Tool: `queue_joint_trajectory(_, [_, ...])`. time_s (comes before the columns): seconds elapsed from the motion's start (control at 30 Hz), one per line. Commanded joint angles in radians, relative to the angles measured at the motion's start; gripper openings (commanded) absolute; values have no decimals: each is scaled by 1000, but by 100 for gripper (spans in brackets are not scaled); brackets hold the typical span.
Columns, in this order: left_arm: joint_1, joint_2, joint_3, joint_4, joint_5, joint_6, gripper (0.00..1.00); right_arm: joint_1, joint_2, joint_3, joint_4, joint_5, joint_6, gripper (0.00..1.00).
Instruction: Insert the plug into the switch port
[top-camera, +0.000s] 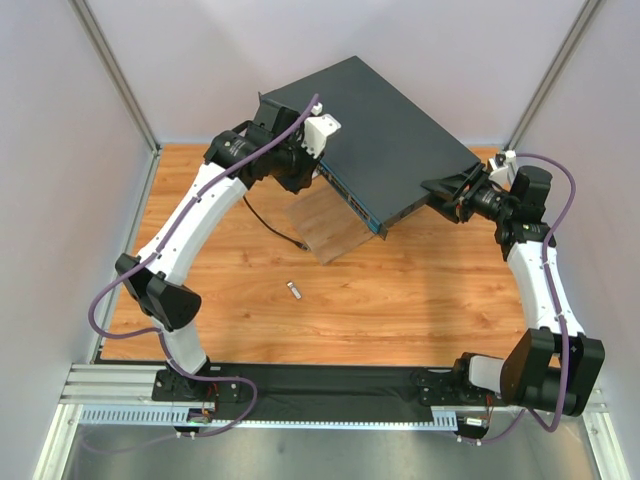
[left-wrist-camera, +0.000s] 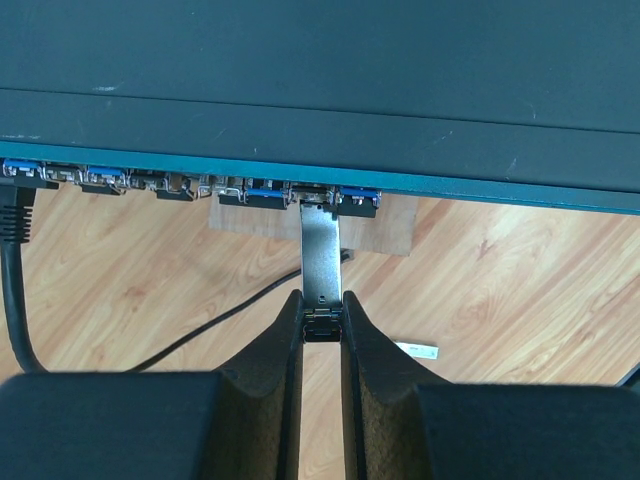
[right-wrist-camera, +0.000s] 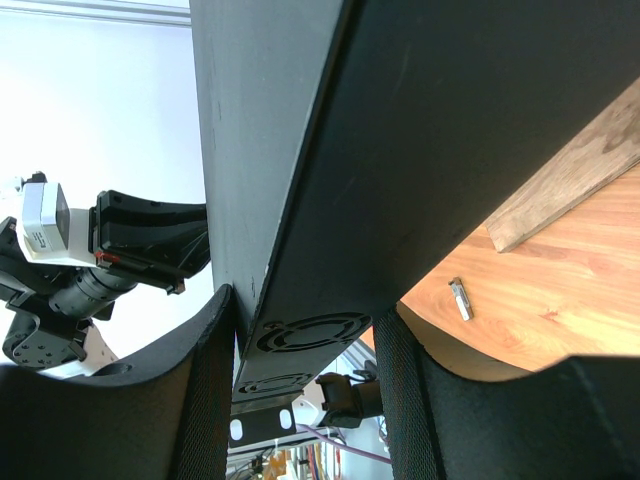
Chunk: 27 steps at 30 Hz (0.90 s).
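My left gripper pushes toward the port's opening in the switch's teal edge (left-wrist-camera: 314, 195) next and releases the silver plug, since most of it still shows outside its port.
The switch (top-camera: 385, 125) is a flat dark grey box whose teal front edge (left-wrist-camera: 450, 185) carries a row of small ports. It is held tilted in the air, with its front above a wooden board. The plug (left-wrist-camera: 320, 255), a slim silver metal module, points straight at that edge. Its far end sits in the mouth of a port near the middle of the left wrist view. My left gripper (left-wrist-camera: 322, 318) is shut on the plug's dark rear end. My right gripper (right-wrist-camera: 305, 310) is shut on the switch's (right-wrist-camera: 420, 120) vented right end, one finger above and one below.
A pale wooden board (top-camera: 328, 228) lies under the switch's front. A black cable (left-wrist-camera: 20, 300) runs from a port at the far left across the table. A second small silver module (top-camera: 294, 290) lies loose on the wooden tabletop (top-camera: 420, 300). Grey walls close in both sides.
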Motion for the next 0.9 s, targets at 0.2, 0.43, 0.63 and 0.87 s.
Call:
queue_joint_trajectory(0.2, [-36,36,6,205,41,0,0,12,23,38,76,70,-216,0])
queue_joint_trajectory(0.43, [-39,17,26,190,13,122,0,12,32,47,79,65,-212,0])
queue_joint_trajectory(0.63, [-39,17,23,125,33,111,0,12,30,50,80,64,-212,0])
queue_joint_trajectory(0.87, [-39,20,47,76,52,47,0,12,29,52,78,65,-212,0])
